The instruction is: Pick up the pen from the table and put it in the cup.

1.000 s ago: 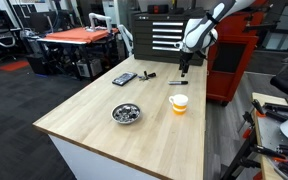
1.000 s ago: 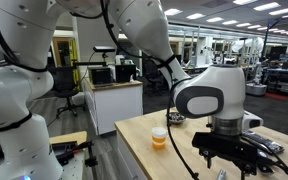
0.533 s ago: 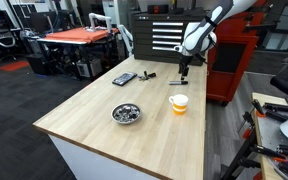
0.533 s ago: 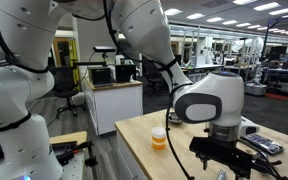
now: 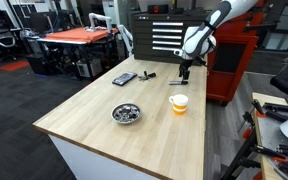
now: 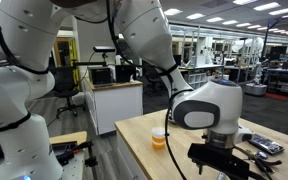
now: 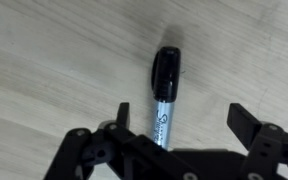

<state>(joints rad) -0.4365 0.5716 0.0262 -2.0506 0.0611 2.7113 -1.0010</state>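
Note:
I will next lower my gripper onto the pen's black cap and close its fingers there, because the pen (image 7: 164, 109) is already between the open fingers.
The pen (image 7: 163, 88) has a black cap and a grey barrel and lies flat on the light-wood table (image 7: 54, 50). In the wrist view it sits between my open jaws (image 7: 180, 118), nearer the left finger, and its lower end is hidden behind the gripper body. In an exterior view my gripper (image 5: 184, 71) hangs just above the pen (image 5: 176, 82) at the table's far end. The white and orange cup (image 5: 178, 103) stands upright nearer the front; it also shows in an exterior view (image 6: 159, 137), behind my gripper (image 6: 220, 168).
A shiny metal bowl (image 5: 126, 113) sits mid-table. A flat dark device (image 5: 124, 78) and a stubby dark object (image 5: 147, 75) lie at the far left of the table (image 5: 134, 140). A red tool cabinet (image 5: 234, 60) stands behind the arm.
My gripper has come down a little toward the table over the pen. The pen, cup and bowl have not moved.

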